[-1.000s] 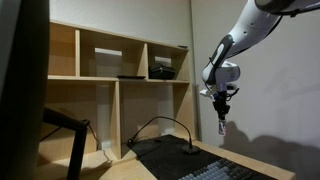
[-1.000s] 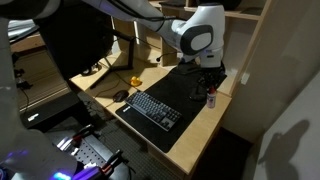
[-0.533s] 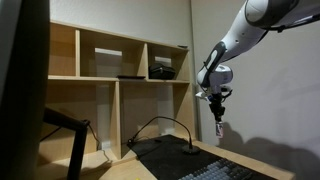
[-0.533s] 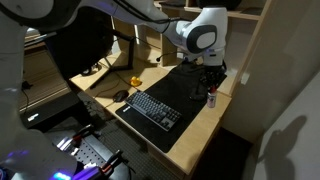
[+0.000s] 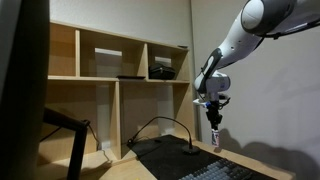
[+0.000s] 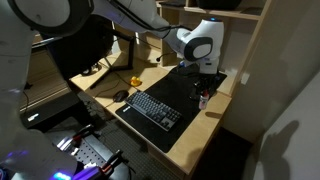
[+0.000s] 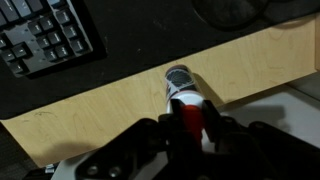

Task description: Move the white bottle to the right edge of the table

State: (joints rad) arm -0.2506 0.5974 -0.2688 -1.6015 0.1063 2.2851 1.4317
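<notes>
Next, my gripper lowers the upright bottle onto the bare wood part of the table beside the table edge [image 6: 206,116] [image 7: 215,77] below it and opens to release its red cap.
The white bottle [image 7: 181,88], slim with a red cap and a dark label band, hangs upright in my gripper [image 7: 187,128], which is shut on its red cap. In the wrist view it is over the bare strip of the pale wood table [image 7: 95,112], next to the table edge. In both exterior views the bottle [image 5: 217,136] [image 6: 204,99] sits just under the gripper [image 5: 213,113] [image 6: 207,86], low over the table [image 6: 190,137]. Its base is clear of the wood.
A black desk mat [image 6: 178,88] carries a keyboard [image 6: 153,108] [image 7: 45,40]. A dark mouse [image 6: 121,96] and a small yellow object [image 6: 135,82] lie beyond it. A light-wood cubby shelf unit [image 5: 110,90] stands behind, with a cable looping in front.
The gripper, still holding the bottle, has shifted slightly sideways and a little lower over the table strip. Nothing was released.
</notes>
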